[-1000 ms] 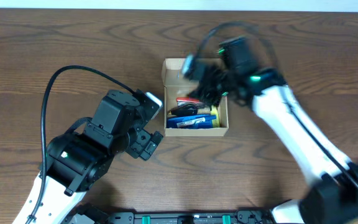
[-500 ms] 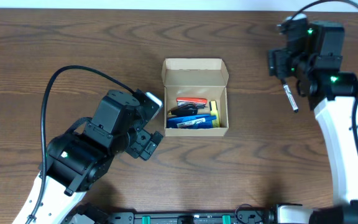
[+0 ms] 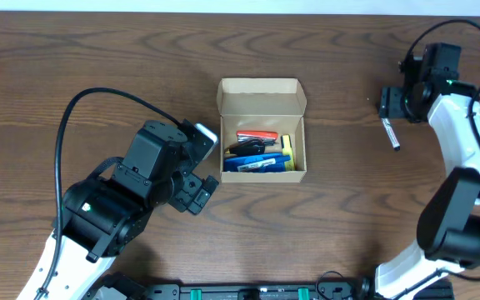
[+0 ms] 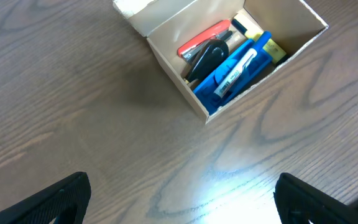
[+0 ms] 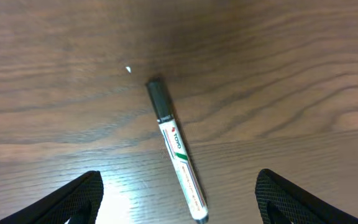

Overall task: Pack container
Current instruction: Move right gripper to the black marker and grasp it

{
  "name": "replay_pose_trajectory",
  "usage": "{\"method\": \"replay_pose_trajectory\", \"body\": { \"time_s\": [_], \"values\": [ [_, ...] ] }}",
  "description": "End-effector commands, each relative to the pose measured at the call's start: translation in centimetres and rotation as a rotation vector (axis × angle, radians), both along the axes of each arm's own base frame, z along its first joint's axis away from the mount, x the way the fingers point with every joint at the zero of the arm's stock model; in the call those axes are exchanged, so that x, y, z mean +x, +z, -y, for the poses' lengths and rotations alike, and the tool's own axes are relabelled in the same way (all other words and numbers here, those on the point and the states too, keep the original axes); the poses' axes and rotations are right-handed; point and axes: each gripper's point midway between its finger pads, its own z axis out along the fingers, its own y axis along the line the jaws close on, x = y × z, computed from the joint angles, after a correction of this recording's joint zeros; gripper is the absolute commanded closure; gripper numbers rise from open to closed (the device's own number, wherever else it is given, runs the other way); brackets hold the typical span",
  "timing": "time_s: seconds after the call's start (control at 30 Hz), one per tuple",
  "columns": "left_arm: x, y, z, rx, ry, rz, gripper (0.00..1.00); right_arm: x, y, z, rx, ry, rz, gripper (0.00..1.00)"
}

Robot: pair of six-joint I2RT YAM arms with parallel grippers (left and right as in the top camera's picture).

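The marker lies below my right gripper, between its open fingers, so I should move the gripper down onto the white body (image 5: 171, 133) beside the black cap (image 3: 389, 133).
The tan cardboard container (image 3: 261, 96) sits open at the table's middle, its flap lid folded back, with red, black, blue and yellow pens and markers inside; it also shows in the left wrist view (image 4: 166, 43). A white marker with a black cap (image 3: 389, 133) lies on the table at the far right, and in the right wrist view (image 5: 178, 152) it lies between the open fingers. My right gripper (image 3: 392, 104) is open and empty, just above the marker. My left gripper (image 3: 197, 179) is open and empty, left of the container.
The dark wood table (image 3: 348, 217) carries nothing else. A black cable (image 3: 98, 96) loops over the left arm. The table's far edge runs along the top of the overhead view.
My right arm has swung from over the container to the far right side and now hovers over the marker lying there. The left arm has not moved.
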Motion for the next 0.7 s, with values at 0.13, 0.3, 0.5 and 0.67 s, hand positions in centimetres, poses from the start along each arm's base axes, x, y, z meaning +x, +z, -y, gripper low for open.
{"method": "replay_pose_trajectory", "body": {
  "time_s": [0.13, 0.3, 0.5, 0.67],
  "values": [
    [0.0, 0.1, -0.1, -0.003, -0.003, 0.002, 0.05, -0.4, -5.2, -0.1, 0.108, 0.112, -0.085, 0.25],
    [0.0, 0.1, -0.1, -0.003, -0.003, 0.001, 0.05, -0.6, -7.3, -1.0, 0.147, 0.189, -0.119, 0.3],
    [0.0, 0.1, -0.1, -0.003, -0.003, 0.001, 0.05, -0.3, -8.3, -0.9, 0.147, 0.188, -0.122, 0.35],
    [0.0, 0.1, -0.1, -0.003, -0.003, 0.001, 0.05, -0.3, -8.8, -0.8, 0.148, 0.187, -0.126, 0.41]
  ]
}}
